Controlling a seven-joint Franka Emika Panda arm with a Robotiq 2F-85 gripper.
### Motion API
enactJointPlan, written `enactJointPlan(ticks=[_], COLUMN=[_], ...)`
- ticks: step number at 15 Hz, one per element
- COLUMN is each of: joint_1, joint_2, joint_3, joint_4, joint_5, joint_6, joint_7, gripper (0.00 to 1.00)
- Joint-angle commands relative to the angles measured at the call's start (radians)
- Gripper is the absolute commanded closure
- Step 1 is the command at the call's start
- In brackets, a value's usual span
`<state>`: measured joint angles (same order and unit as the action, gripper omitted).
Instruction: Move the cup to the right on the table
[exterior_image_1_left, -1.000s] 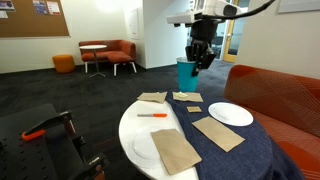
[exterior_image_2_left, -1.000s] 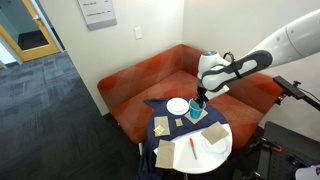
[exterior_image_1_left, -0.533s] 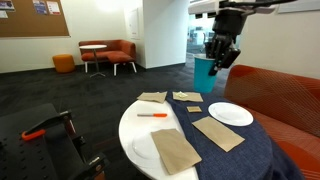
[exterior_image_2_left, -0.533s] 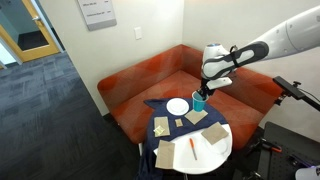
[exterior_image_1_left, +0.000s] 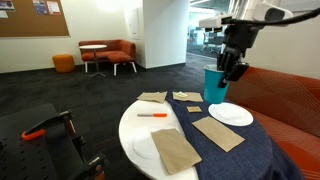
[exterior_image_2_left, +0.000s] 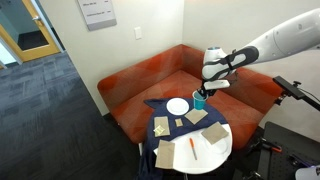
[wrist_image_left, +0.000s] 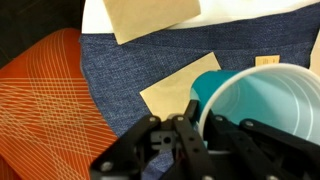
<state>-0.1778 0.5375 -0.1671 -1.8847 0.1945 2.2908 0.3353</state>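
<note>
My gripper will next move down past the brown napkin near the plate to the bare blue cloth (exterior_image_1_left: 222, 163) and release the cup's rim there, as that spot's empty.
The teal cup (exterior_image_1_left: 216, 86) with a white rim hangs in my gripper (exterior_image_1_left: 229, 70), held by its rim above the far side of the round table (exterior_image_1_left: 135, 128). In an exterior view the cup (exterior_image_2_left: 199, 100) is above the table's back edge near the white plate (exterior_image_2_left: 177, 106). In the wrist view the cup (wrist_image_left: 262, 105) fills the right side, its rim pinched between my fingers (wrist_image_left: 196, 128), over the blue cloth (wrist_image_left: 130, 70). The gripper is shut on the cup.
Brown napkins (exterior_image_1_left: 217, 132) (exterior_image_1_left: 176, 150), a white plate (exterior_image_1_left: 231, 113) and an orange marker (exterior_image_1_left: 152, 115) lie on the table. An orange sofa (exterior_image_1_left: 285, 95) curves behind it. A black stand with an orange clamp (exterior_image_1_left: 45, 130) stands at the near side.
My gripper has carried the cup rightwards in the exterior view and slightly down, from above the small napkins to beside the white plate.
</note>
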Motion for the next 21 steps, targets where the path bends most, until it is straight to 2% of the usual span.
enactJointPlan(ticks=[1,7,15,21], joint_1=[0.005,0.017,0.007,-0.031], joint_2=[0.017,0.022,0.020,0.051], joint_3=[-0.016,-0.050,-0.083,-0.078], joint_4=[-0.029,-0.118,-0.180,-0.178], joint_5=[0.034,0.052,0.068,0.133], joint_6=[0.093,0.216,0.202,0.195], joint_7=[0.060,0.164,0.255,0.245], gripper=[0.99,0.99,0.99,0.99])
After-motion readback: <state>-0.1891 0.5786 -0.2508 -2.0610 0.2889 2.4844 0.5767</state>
